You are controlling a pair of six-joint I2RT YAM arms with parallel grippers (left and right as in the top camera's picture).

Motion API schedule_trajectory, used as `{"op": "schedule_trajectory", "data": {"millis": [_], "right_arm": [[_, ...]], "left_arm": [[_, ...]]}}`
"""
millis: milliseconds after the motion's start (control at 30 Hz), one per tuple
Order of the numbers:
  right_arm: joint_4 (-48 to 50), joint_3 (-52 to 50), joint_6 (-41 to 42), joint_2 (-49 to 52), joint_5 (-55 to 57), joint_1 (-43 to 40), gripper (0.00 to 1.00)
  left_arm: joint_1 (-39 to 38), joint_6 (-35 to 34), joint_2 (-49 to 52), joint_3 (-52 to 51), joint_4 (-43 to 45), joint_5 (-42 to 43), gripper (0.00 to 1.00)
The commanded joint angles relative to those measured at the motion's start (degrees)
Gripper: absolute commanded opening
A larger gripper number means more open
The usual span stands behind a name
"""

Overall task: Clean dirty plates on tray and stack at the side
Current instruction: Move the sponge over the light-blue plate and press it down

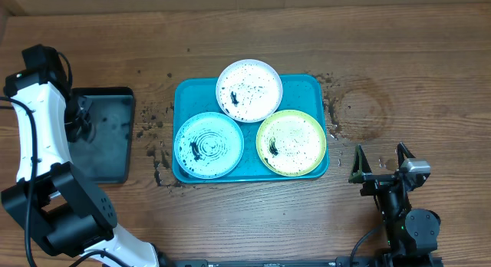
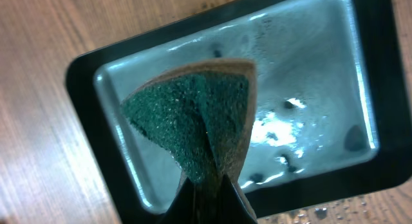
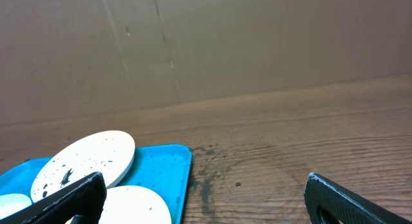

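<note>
I will move my left gripper to the right in the overhead view, then down, and release the sponge onto the light teal plate (image 1: pixel 209 145), because dark grime stains that plate.
Three dirty plates lie on the teal-blue tray (image 1: pixel 188 94): a white-rimmed plate (image 1: pixel 249 90) at the back, a light teal plate (image 1: pixel 209 145) at front left, a lime green plate (image 1: pixel 291 143) at front right. My left gripper (image 1: pixel 75 120) hovers over a small black-rimmed grey tray (image 1: pixel 115 144), shut on a green sponge (image 2: pixel 193 121). My right gripper (image 1: pixel 381 166) is open and empty, right of the blue tray. The right wrist view shows the blue tray's corner (image 3: pixel 174 166) and the white plate (image 3: pixel 87 161).
The black-rimmed tray (image 2: pixel 309 63) is wet inside with dark specks. Dark crumbs and water spots lie on the wooden table left (image 1: pixel 153 133) and right (image 1: pixel 331 106) of the blue tray. A cardboard wall (image 3: pixel 206 44) stands behind the table.
</note>
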Motion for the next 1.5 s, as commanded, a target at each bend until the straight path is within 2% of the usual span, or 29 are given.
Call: {"op": "schedule_trajectory", "data": {"millis": [0,133,333,500,667,867,1100,1467], "right_arm": [[0.33,-0.61,-0.22,-0.52,-0.07,-0.22,1.00],[0.33,-0.61,-0.20,-0.52,-0.07,-0.22,1.00],[0.33,-0.61,-0.20,-0.52,-0.04,-0.22,1.00],[0.33,-0.61,-0.20,-0.52,-0.04,-0.22,1.00],[0.33,-0.61,-0.20,-0.52,-0.04,-0.22,1.00],[0.33,-0.61,-0.20,-0.52,-0.04,-0.22,1.00],[0.33,-0.61,-0.20,-0.52,-0.07,-0.22,1.00],[0.33,-0.61,-0.20,-0.52,-0.04,-0.22,1.00]], "left_arm": [[-1.42,-0.83,-1.44,-3.50,3.52,0.61,0.04],[-1.75,0.04,-1.79,-4.68,4.44,0.17,0.04],[-1.95,0.28,-4.48,1.86,-1.73,1.29,0.04],[-4.46,8.11,-9.27,4.81,-2.84,10.03,0.04],[-10.73,9.51,-15.15,4.81,-3.76,12.66,0.04],[-23.08,9.49,-17.97,4.76,-4.17,12.63,0.04],[-35.56,9.46,-15.10,3.06,-2.05,12.37,0.04],[-41.05,9.55,0.37,2.99,-2.80,13.33,0.04]]}}
